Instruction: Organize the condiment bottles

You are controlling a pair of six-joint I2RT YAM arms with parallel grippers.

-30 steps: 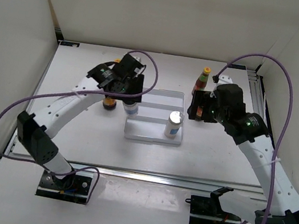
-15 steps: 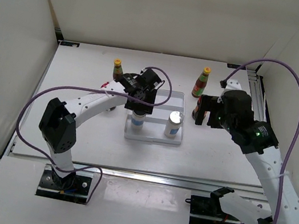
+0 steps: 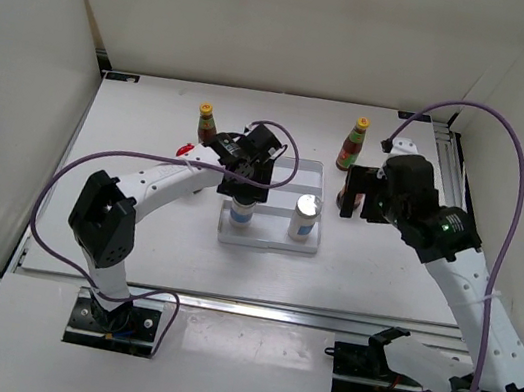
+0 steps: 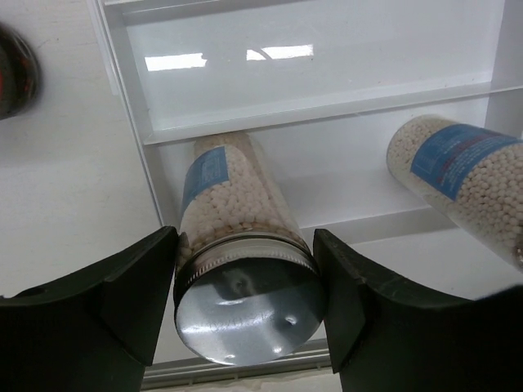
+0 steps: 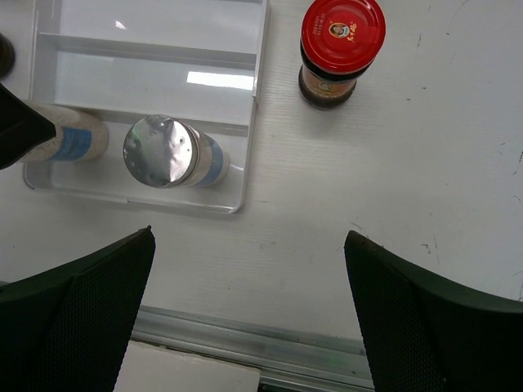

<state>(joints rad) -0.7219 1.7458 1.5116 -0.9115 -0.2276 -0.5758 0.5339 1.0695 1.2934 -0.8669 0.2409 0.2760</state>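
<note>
I need to move my right gripper outward next and lower its open fingers around the dark jar's red lid (image 5: 343, 35), which is below and outward of that gripper.
My left gripper (image 3: 245, 189) is shut on the silver cap of a white shaker (image 4: 242, 269), which stands upright in the front compartment of the white ridged tray (image 3: 286, 173). A second shaker (image 3: 305, 216) stands to its right in the same compartment. My right gripper (image 5: 249, 306) hangs open and empty above the table, right of the tray. A dark jar with a red lid (image 5: 341, 49) stands just beyond it. The red lid of another jar (image 3: 186, 150) peeks out beside my left arm. Two slim red-sauce bottles (image 3: 207, 122) (image 3: 353, 143) stand behind the tray.
White walls close in the table at the back and both sides. An aluminium rail (image 5: 245, 343) runs along the near edge. The tray's two rear compartments (image 4: 310, 73) hold nothing.
My left gripper has carried the shaker rightward from the tray's left edge into the front compartment. My right gripper has shifted slightly, still open.
</note>
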